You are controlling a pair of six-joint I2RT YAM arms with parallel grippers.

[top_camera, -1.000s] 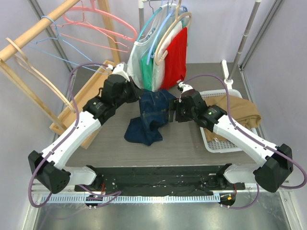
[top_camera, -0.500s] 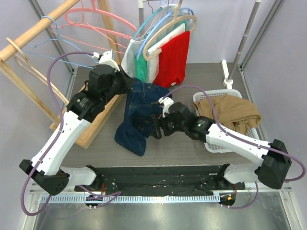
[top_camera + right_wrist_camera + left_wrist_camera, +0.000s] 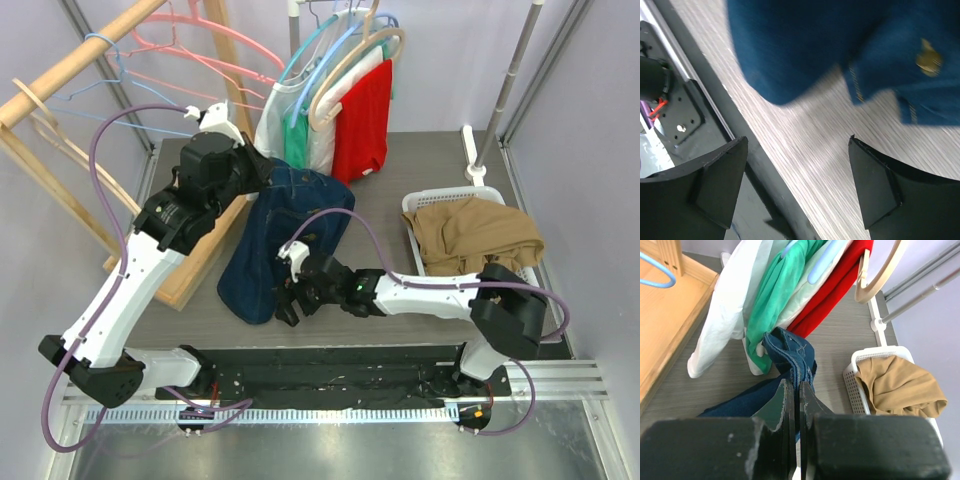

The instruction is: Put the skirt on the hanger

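Note:
The skirt's lower fold lies just past my right gripper's fingers. My right gripper will move to its left in the top view next, to straddle the fold.
The dark blue denim skirt (image 3: 275, 235) hangs stretched from my left gripper (image 3: 262, 172) down to the table near the front. In the left wrist view the left gripper (image 3: 796, 390) is shut on the skirt (image 3: 790, 352) at its bunched waistband. My right gripper (image 3: 288, 302) is low beside the skirt's bottom hem. Seen from the right wrist, the right gripper (image 3: 797, 167) is open over bare tabletop, with the skirt (image 3: 805, 50) just beyond the fingertips. Pink hangers (image 3: 205, 40) and blue wire hangers (image 3: 120, 80) hang on the wooden rack at the far left.
A wooden rack (image 3: 70, 60) leans along the left side. Red, green and white garments (image 3: 360, 120) hang on hangers from a rail at the back. A white basket (image 3: 424, 205) holding a tan garment (image 3: 475, 235) sits on the right. The metal front rail (image 3: 685, 100) runs beside the right gripper.
My left arm lifted the skirt up and to the left, stretching it out. The right arm swung from the skirt's right side down to its lower hem, and its jaws opened wider.

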